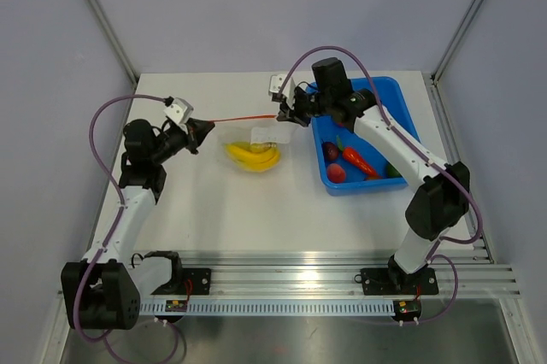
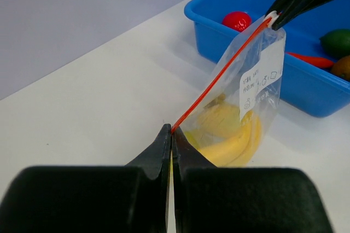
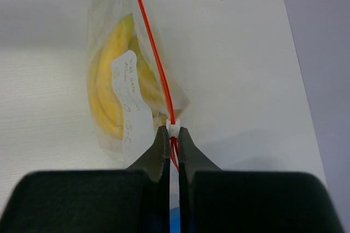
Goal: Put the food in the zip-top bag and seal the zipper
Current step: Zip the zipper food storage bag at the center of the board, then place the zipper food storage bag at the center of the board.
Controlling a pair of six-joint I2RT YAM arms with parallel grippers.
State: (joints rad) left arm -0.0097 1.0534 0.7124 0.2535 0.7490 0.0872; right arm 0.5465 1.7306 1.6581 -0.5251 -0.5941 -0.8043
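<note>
My right gripper moves over the blue bin's bag-side rim (image 3: pixel 174 211) next and releases the zipper's slider, since that rim lies to the gripper's right in the top view.
The yellow toy banana (image 1: pixel 253 157) lies inside the clear zip-top bag (image 1: pixel 265 137), which hangs off the table between my two grippers. The orange-red zipper (image 1: pixel 244 118) is stretched taut along the bag's mouth. My left gripper (image 1: pixel 203 131) is shut on the zipper's left end (image 2: pixel 174 129). My right gripper (image 1: pixel 286 113) is shut on the zipper's right end at its small white slider (image 3: pixel 174 128). The banana shows through the plastic in the left wrist view (image 2: pixel 229 143) and the right wrist view (image 3: pixel 106 96). A white label (image 3: pixel 129 88) is stuck on the bag.
A blue plastic bin (image 1: pixel 402 103) stands at the right and holds a red tomato (image 1: pixel 337 173), a red chili pepper (image 1: pixel 359 160), a dark purple item (image 1: pixel 330 151) and a green item (image 1: pixel 393 170). The right arm reaches over the bin.
</note>
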